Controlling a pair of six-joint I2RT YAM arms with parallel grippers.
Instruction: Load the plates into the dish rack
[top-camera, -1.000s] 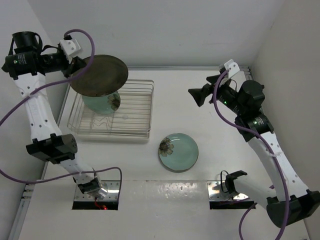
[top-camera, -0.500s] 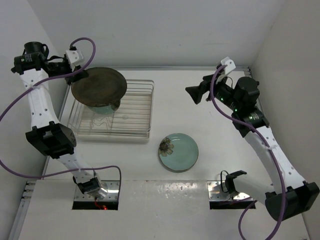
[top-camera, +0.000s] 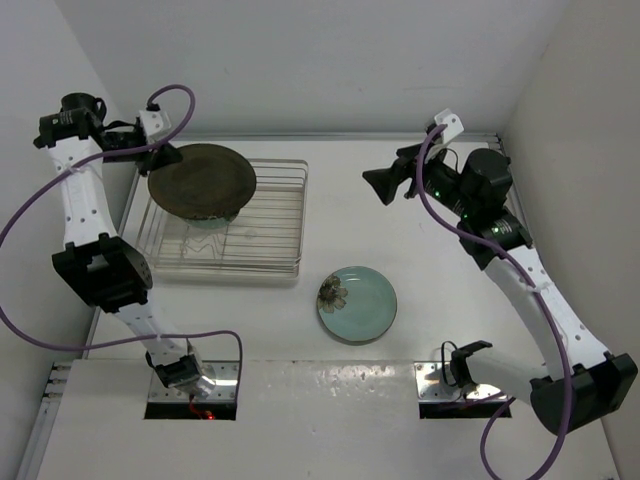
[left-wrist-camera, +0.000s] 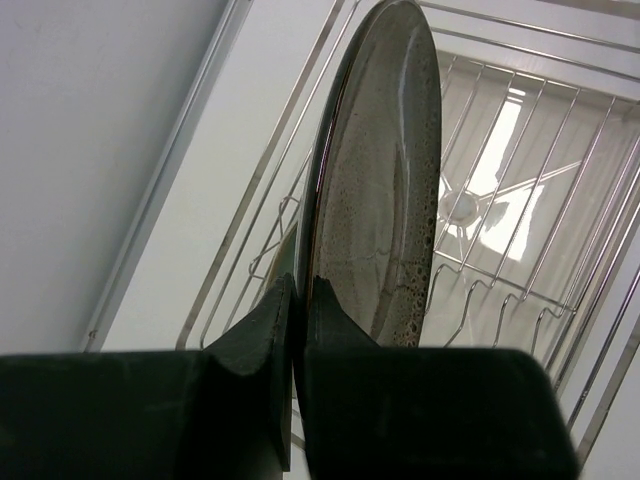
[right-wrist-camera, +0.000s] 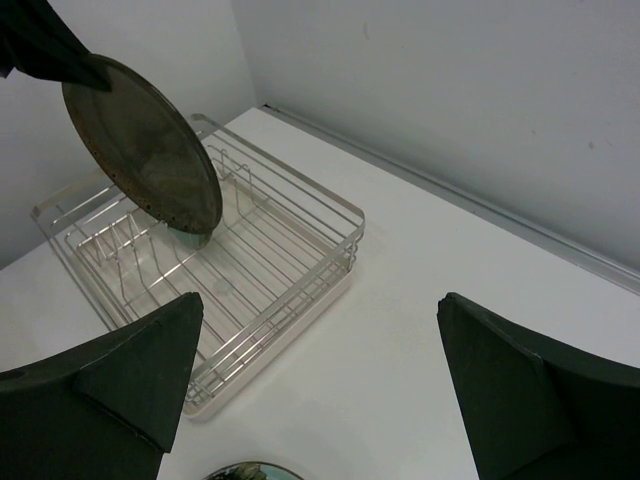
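Observation:
Next I will turn my left gripper to line up the brown plate and lower it beside the mint-green plate, since the brown plate hangs above the rack, at an angle to the rack's wires.
My left gripper is shut on the rim of the large dark brown plate and holds it tilted above the left part of the wire dish rack. In the left wrist view the brown plate stands edge-on between my fingers. A mint-green plate stands in the rack, mostly hidden under the brown one. The other mint-green plate with a dark flower mark lies flat on the table. My right gripper is open and empty, in the air right of the rack; its view shows the rack and brown plate.
White walls close in the table on the left, back and right. The rack sits against the back left, near the left wall. The two arm bases stand at the near edge.
My left gripper has lowered the brown plate toward the rack and turned it more on edge. My right gripper has drifted slightly left.

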